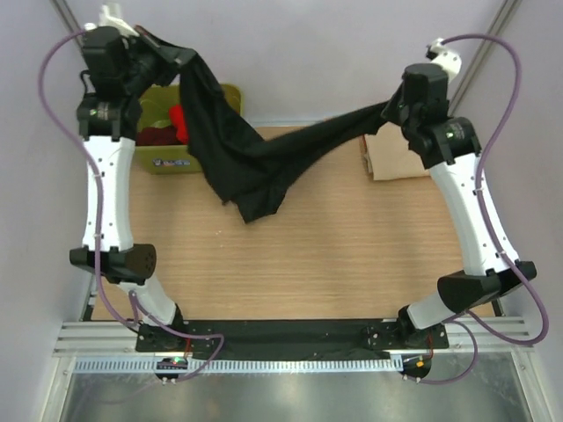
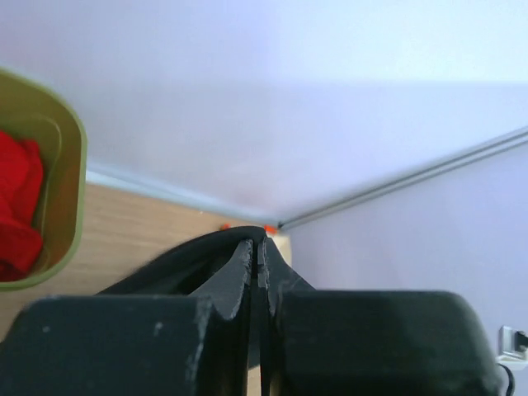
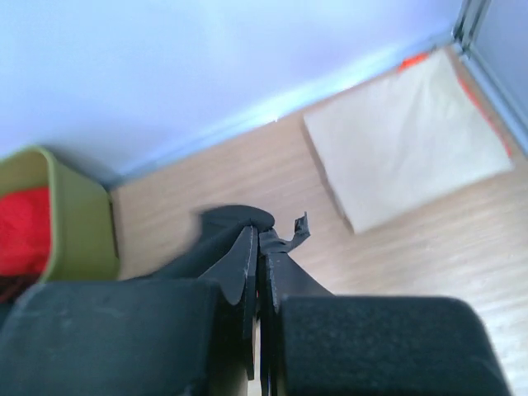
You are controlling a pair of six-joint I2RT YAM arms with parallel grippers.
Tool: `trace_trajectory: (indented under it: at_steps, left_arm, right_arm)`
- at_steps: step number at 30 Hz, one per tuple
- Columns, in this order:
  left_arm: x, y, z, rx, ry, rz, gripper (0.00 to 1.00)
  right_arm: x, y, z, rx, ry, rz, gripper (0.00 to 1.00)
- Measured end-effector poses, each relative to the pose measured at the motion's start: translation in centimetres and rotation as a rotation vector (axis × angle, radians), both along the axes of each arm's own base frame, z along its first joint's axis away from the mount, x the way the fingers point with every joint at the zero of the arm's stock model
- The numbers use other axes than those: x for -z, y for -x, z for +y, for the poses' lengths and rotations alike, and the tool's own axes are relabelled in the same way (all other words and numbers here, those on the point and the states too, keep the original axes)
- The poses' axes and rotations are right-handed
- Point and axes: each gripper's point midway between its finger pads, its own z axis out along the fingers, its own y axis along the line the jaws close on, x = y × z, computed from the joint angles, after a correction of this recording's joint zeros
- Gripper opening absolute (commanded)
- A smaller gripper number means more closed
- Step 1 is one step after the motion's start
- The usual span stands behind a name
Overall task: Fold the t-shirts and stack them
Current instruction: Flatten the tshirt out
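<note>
My right gripper draws the black end back and down next, then releases it on the bare table clear of the beige t-shirt (image 1: 391,156).
The black t-shirt (image 1: 242,154) hangs stretched in the air between my two grippers, its lowest part drooping to the table at mid-left. My left gripper (image 1: 167,48) is shut on one end high at the back left; the pinched cloth shows in the left wrist view (image 2: 206,247). My right gripper (image 1: 387,112) is shut on the other end at the back right; the cloth shows in the right wrist view (image 3: 239,221). The beige t-shirt (image 1: 391,156) lies folded at the back right, also in the right wrist view (image 3: 404,132). The red t-shirt (image 1: 179,119) and the maroon one (image 1: 158,136) lie in the tub.
The olive-green tub (image 1: 171,158) stands at the back left, partly behind the hanging black cloth; it also shows in the left wrist view (image 2: 70,165) and the right wrist view (image 3: 78,223). The wooden table (image 1: 308,255) ends at a back wall.
</note>
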Motion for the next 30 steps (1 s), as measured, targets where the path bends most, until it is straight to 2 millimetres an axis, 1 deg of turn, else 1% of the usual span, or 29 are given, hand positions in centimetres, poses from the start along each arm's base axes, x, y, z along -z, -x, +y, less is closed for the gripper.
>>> trace_trajectory:
  at_steps: [1, 2, 3, 4, 6, 7, 8, 10, 11, 12, 13, 16, 17, 18, 19, 20, 21, 22, 23, 25, 26, 27, 28, 30]
  left_arm:
    - [-1.7, 0.7, 1.6, -0.024, 0.024, -0.034, 0.00]
    - [-3.0, 1.7, 2.6, -0.037, 0.044, -0.056, 0.00]
    - [-3.9, 2.7, 3.3, -0.043, 0.052, -0.080, 0.00]
    - [-4.3, 4.0, 3.6, -0.038, 0.060, -0.084, 0.00]
    - [-4.1, 6.5, 3.2, -0.012, 0.064, -0.076, 0.00]
    - [-3.5, 7.9, 2.8, 0.012, 0.064, -0.065, 0.00]
    - [-2.5, 8.9, 2.6, 0.025, 0.062, -0.047, 0.00]
    - [1.4, 11.7, 2.2, 0.056, 0.049, 0.029, 0.00]
    - [4.0, 13.1, 2.2, 0.062, 0.041, 0.073, 0.00]
    - [7.1, 14.5, 2.2, 0.064, 0.026, 0.133, 0.00]
    - [9.8, 15.8, 2.3, 0.064, 0.018, 0.194, 0.00]
    - [18.5, 20.4, 2.6, 0.074, -0.021, 0.357, 0.00]
    - [20.9, 21.8, 2.6, 0.079, -0.028, 0.406, 0.00]
    - [23.4, 23.1, 2.6, 0.087, -0.034, 0.444, 0.00]
    - [25.5, 24.1, 2.6, 0.095, -0.038, 0.483, 0.00]
    - [28.0, 25.4, 2.6, 0.106, -0.039, 0.540, 0.00]
    - [30.0, 26.3, 2.5, 0.115, -0.039, 0.586, 0.00]
    - [32.2, 27.3, 2.4, 0.122, -0.036, 0.632, 0.00]
    - [34.0, 28.2, 2.4, 0.125, -0.033, 0.679, 0.00]
    - [36.4, 29.2, 2.4, 0.130, -0.025, 0.740, 0.00]
    - [37.2, 29.6, 2.4, 0.129, -0.024, 0.767, 0.00]
    - [37.5, 29.8, 2.4, 0.125, -0.025, 0.780, 0.00]
    - [37.5, 29.7, 2.5, 0.123, -0.027, 0.777, 0.00]
    - [36.9, 29.2, 2.6, 0.115, -0.032, 0.748, 0.00]
  right_arm:
    - [-1.5, -0.5, -0.5, 0.002, -0.006, -0.029, 0.01]
    - [-2.5, -0.5, -0.9, 0.001, -0.009, -0.049, 0.01]
    - [-3.2, -0.2, -1.2, -0.007, -0.007, -0.059, 0.01]
    - [-3.9, 0.4, -1.2, -0.022, -0.005, -0.070, 0.01]
    - [-3.9, 2.1, -1.2, -0.057, 0.003, -0.061, 0.01]
    - [-3.4, 3.4, -1.2, -0.076, 0.006, -0.047, 0.01]
    - [-2.5, 4.8, -1.2, -0.094, 0.007, -0.030, 0.01]
    - [0.7, 8.0, -1.6, -0.129, 0.010, 0.043, 0.01]
    - [2.2, 9.1, -1.7, -0.140, 0.007, 0.065, 0.01]
    - [5.1, 11.0, -1.9, -0.150, 0.001, 0.118, 0.01]
    - [7.6, 12.2, -2.0, -0.156, -0.004, 0.176, 0.01]
    - [17.1, 16.5, -2.1, -0.165, -0.038, 0.384, 0.03]
    - [21.1, 18.3, -2.2, -0.160, -0.055, 0.480, 0.06]
    - [23.8, 19.9, -2.3, -0.152, -0.063, 0.562, 0.09]
    - [26.4, 21.8, -2.3, -0.144, -0.066, 0.663, 0.21]
    - [28.2, 23.3, -2.2, -0.139, -0.071, 0.753, 0.29]
    - [28.7, 23.9, -2.1, -0.126, -0.081, 0.793, 0.37]
    - [28.7, 24.0, -2.0, -0.111, -0.095, 0.803, 0.52]
    - [28.2, 23.8, -1.8, -0.096, -0.113, 0.789, 0.56]
    - [26.6, 22.7, -1.5, -0.079, -0.140, 0.737, 0.59]
    - [25.7, 21.8, -1.1, -0.074, -0.160, 0.704, 0.58]
    - [25.1, 20.8, -0.7, -0.071, -0.177, 0.679, 0.59]
    - [24.8, 19.8, -0.3, -0.072, -0.188, 0.659, 0.57]
    - [24.8, 17.6, 0.5, -0.070, -0.194, 0.657, 0.54]
